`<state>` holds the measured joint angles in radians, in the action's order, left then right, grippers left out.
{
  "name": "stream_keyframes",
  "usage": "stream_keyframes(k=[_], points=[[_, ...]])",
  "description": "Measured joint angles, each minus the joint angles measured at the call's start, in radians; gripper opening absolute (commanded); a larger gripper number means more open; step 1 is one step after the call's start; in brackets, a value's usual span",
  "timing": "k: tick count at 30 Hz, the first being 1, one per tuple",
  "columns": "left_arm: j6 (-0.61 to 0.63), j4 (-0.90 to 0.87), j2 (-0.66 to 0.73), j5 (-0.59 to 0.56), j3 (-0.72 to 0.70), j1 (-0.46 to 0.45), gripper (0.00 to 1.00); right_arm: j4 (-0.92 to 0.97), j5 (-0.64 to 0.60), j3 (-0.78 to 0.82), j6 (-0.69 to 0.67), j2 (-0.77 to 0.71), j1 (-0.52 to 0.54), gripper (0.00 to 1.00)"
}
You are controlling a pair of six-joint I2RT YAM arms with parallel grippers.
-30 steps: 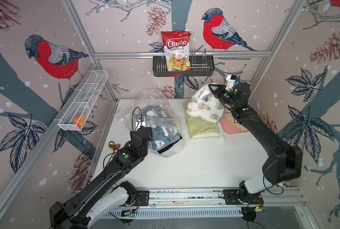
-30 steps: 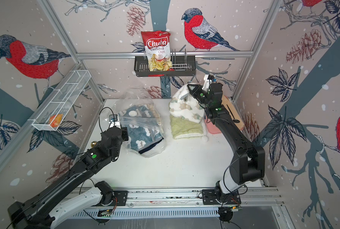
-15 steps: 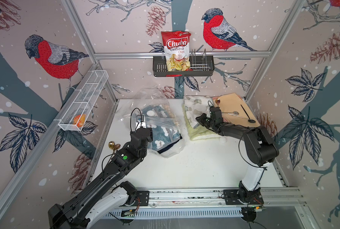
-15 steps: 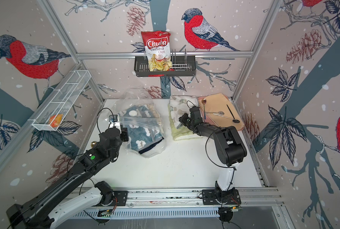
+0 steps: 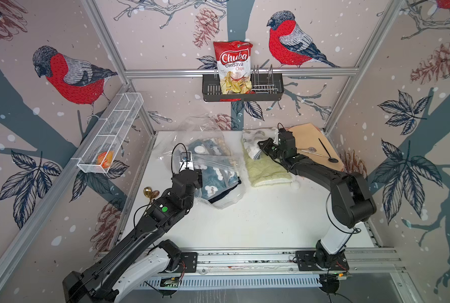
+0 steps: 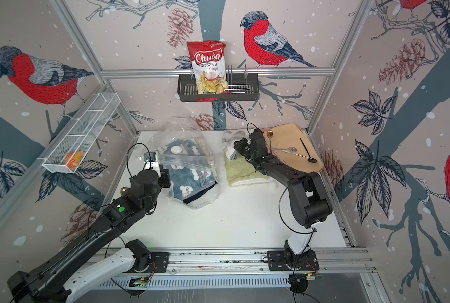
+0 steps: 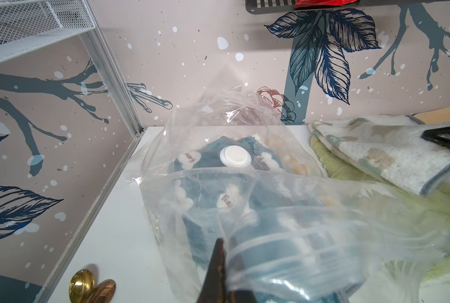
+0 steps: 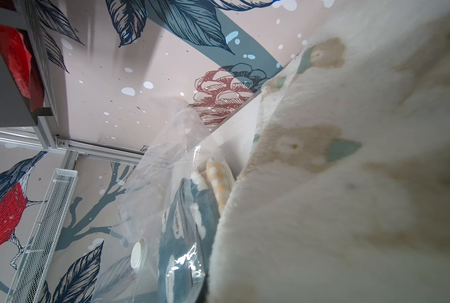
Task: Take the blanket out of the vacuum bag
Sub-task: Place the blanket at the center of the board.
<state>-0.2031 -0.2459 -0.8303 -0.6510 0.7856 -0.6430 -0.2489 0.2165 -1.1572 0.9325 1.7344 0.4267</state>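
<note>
The bare near half of the yellow-green blanket [image 5: 263, 170] is below and back from my right gripper, so I will pull the cream blanket back, lower it there and let go.
The vacuum bag [image 5: 185, 137] lies crumpled at the back left of the white table, its round white valve cap [image 7: 234, 156] facing up. A blue blanket with white clouds [image 5: 218, 181] sits inside it, partly out of the mouth. My left gripper [image 5: 199, 175] is shut on the bag's ribbed plastic edge, as the left wrist view shows [image 7: 225, 259]. My right gripper [image 5: 260, 145] is shut on a cream bear-print blanket [image 5: 251, 137], held low over a yellow-green blanket [image 5: 263, 170] outside the bag. In the right wrist view the cream blanket [image 8: 349, 183] hides the jaws.
A tan board [image 5: 307, 139] with a metal spoon and a black spoon lies at the back right. A black rack [image 5: 268, 90] with a chips bag hangs on the back wall. A white wire basket [image 5: 111, 133] hangs on the left wall. Brass pieces [image 5: 150, 192] sit by the left edge.
My right gripper came down from high at the back to just above the yellow-green blanket, bringing the cream blanket with it. The left arm and the bag stayed put.
</note>
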Motion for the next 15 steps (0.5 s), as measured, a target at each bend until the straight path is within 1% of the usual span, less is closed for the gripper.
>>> stream_keyframes(k=[5,9,12,15], points=[[0.000,0.000,0.006,0.016,0.000,0.000,0.00,0.094,-0.030,0.093,-0.034,-0.094,-0.006,0.03],[0.000,0.000,0.005,0.023,0.002,0.000,0.00,0.126,-0.035,0.166,-0.040,-0.121,-0.002,0.05],[0.000,0.000,0.005,0.026,0.002,0.000,0.00,0.149,-0.035,0.199,-0.039,-0.143,0.009,0.06],[0.000,0.000,0.006,0.027,0.002,0.000,0.00,0.159,-0.048,0.210,-0.040,-0.171,0.019,0.10]])
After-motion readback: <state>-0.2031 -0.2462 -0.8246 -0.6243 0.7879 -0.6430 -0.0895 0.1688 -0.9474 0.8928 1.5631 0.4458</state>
